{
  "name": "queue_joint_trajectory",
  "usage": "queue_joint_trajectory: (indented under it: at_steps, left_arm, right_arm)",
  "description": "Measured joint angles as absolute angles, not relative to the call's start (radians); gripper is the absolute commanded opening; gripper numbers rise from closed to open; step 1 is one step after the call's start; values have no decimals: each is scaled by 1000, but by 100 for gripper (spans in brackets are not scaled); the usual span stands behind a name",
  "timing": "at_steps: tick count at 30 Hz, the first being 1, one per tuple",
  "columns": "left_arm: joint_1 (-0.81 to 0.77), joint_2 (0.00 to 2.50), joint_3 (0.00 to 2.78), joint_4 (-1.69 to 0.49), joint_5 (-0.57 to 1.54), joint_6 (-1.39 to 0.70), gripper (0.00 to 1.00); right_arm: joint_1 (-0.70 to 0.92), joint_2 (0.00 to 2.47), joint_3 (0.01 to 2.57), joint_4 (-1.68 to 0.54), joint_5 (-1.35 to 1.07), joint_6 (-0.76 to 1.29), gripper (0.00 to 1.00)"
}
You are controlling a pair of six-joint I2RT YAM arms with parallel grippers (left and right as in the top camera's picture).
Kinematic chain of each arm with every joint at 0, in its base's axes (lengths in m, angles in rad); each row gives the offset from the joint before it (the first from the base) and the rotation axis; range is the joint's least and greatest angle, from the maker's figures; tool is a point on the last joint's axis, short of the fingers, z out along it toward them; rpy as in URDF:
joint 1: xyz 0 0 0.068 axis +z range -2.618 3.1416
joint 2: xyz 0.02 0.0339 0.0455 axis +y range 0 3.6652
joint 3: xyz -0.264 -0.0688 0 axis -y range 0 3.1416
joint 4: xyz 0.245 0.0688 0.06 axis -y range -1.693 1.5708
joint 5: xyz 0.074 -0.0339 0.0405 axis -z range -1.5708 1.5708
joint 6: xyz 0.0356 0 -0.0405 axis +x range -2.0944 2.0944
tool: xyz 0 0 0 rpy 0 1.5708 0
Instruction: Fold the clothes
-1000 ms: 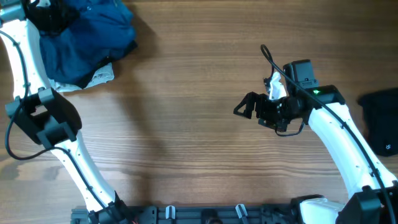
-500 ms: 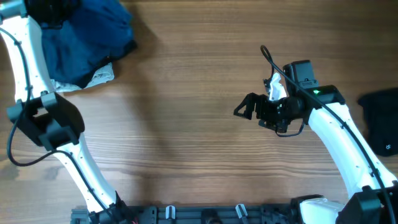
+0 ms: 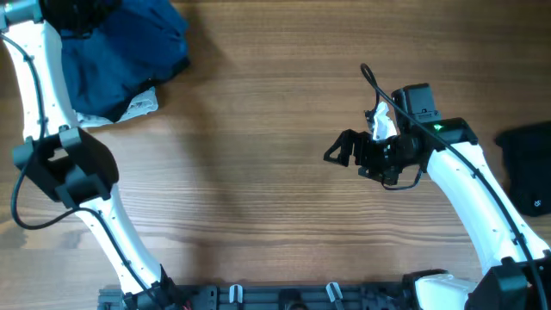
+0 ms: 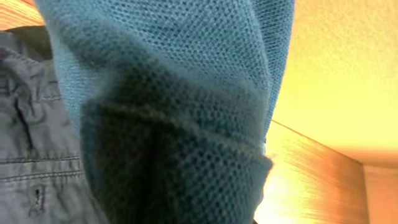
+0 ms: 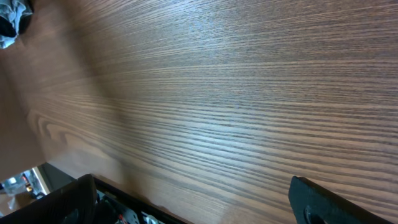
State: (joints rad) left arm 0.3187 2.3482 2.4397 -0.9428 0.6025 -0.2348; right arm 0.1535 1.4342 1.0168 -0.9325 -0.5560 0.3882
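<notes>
The blue shirt already lies over the pile, so my left gripper should first shift to the left in the overhead view, then release it.
A pile of clothes lies at the table's far left corner, with a large medium-blue shirt (image 3: 112, 60) on top and a pale grey-white piece (image 3: 138, 105) poking out below it. My left gripper (image 3: 79, 12) sits at the top of that pile. Blue knit fabric (image 4: 180, 93) fills the left wrist view and hides the fingers, which look shut on it. A grey garment (image 4: 31, 130) shows beside it. My right gripper (image 3: 340, 148) hovers open over bare wood mid-table, nothing between its fingers (image 5: 329, 202). A black garment (image 3: 525, 164) with a small white mark lies at the right edge.
The wooden table (image 3: 258, 172) stretches between the two arms. A black rail with clips (image 3: 275, 297) runs along the near edge. The right arm's cable (image 3: 374, 82) loops above its wrist.
The left arm has shifted slightly and the blue shirt's top edge has been drawn a little toward the far edge. The right arm has not moved.
</notes>
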Motion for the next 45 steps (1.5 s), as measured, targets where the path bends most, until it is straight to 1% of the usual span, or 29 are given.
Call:
queue_joint_trajectory:
  at_steps: [6, 15, 17, 22, 31, 34, 36, 39, 42, 43, 44, 45]
  left_arm:
    - [367, 2333, 2440, -943, 655, -242, 4]
    - [364, 2273, 2440, -946, 703, -245, 4]
    - [369, 2267, 2440, -979, 699, -245, 4]
    - [377, 2267, 2440, -1058, 630, -218, 4]
    - [387, 2268, 2440, -1116, 534, -198, 4]
    - [403, 2278, 2440, -1153, 469, -199, 4]
    - [414, 2286, 2440, -1168, 431, -199, 5]
    - [432, 2294, 2440, -1180, 391, -199, 10]
    - [445, 2294, 2440, -1203, 350, -199, 11]
    - [447, 2295, 2440, -1215, 325, -199, 20]
    - [448, 2297, 2440, -1225, 296, -199, 42]
    - [448, 2300, 2440, -1230, 278, -203, 60]
  right_arm:
    - [154, 1434, 1017, -931, -556, 388, 100]
    - [154, 1434, 1017, -933, -556, 388, 100]
    - [154, 1434, 1017, -934, -556, 387, 100]
    - [154, 1434, 1017, -935, -556, 387, 100]
    - [154, 1434, 1017, -942, -556, 384, 100]
    - [154, 1434, 1017, -942, -556, 381, 100]
    - [154, 1434, 1017, -942, -556, 381, 100]
    - [154, 1434, 1017, -942, -556, 381, 100]
    - [154, 1434, 1017, -942, -556, 381, 100]
    - [154, 1434, 1017, -942, -556, 381, 100]
    - [154, 1434, 1016, -942, -557, 381, 100]
    - [154, 1434, 1017, -942, -557, 381, 100]
